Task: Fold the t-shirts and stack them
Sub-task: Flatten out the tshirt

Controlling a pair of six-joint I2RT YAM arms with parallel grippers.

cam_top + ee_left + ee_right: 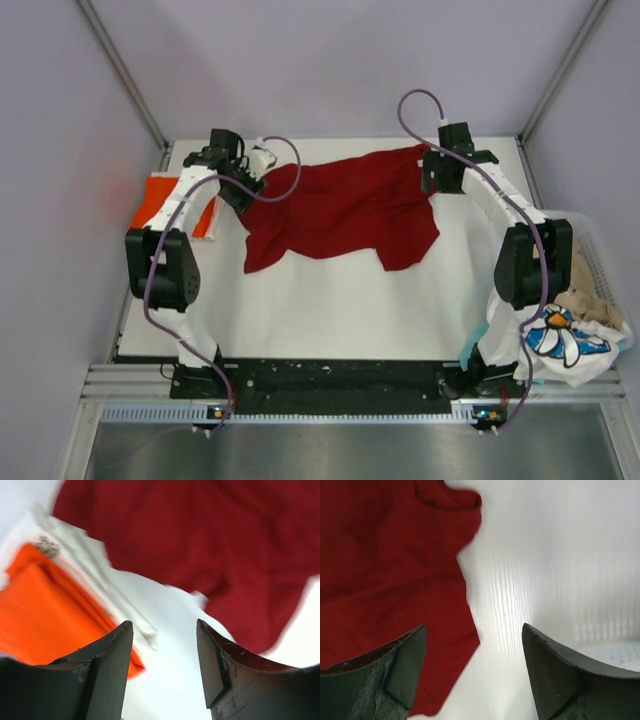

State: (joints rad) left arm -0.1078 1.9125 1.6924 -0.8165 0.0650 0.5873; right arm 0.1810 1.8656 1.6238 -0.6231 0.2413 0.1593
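The left gripper draws back and down onto the dark red t-shirt's near corner (252, 266) (259, 644) next, since it juts onto bare table on the orange-red shirt's side.
A large dark red t-shirt (340, 208) lies crumpled across the back of the white table; it also shows in the left wrist view (200, 540) and the right wrist view (385, 580). A folded orange-red t-shirt (160, 200) lies at the table's left edge, and it shows in the left wrist view (45, 615) too. My left gripper (250, 190) is open and empty, just left of the red shirt. My right gripper (438, 178) is open and empty at the shirt's right edge. Beige (585, 290) and white printed (565, 340) shirts lie in the basket.
A white lattice basket (597, 262) stands off the table's right side by the right arm. The table's front half (340, 310) is bare white. Grey walls and metal frame posts close in the back and sides.
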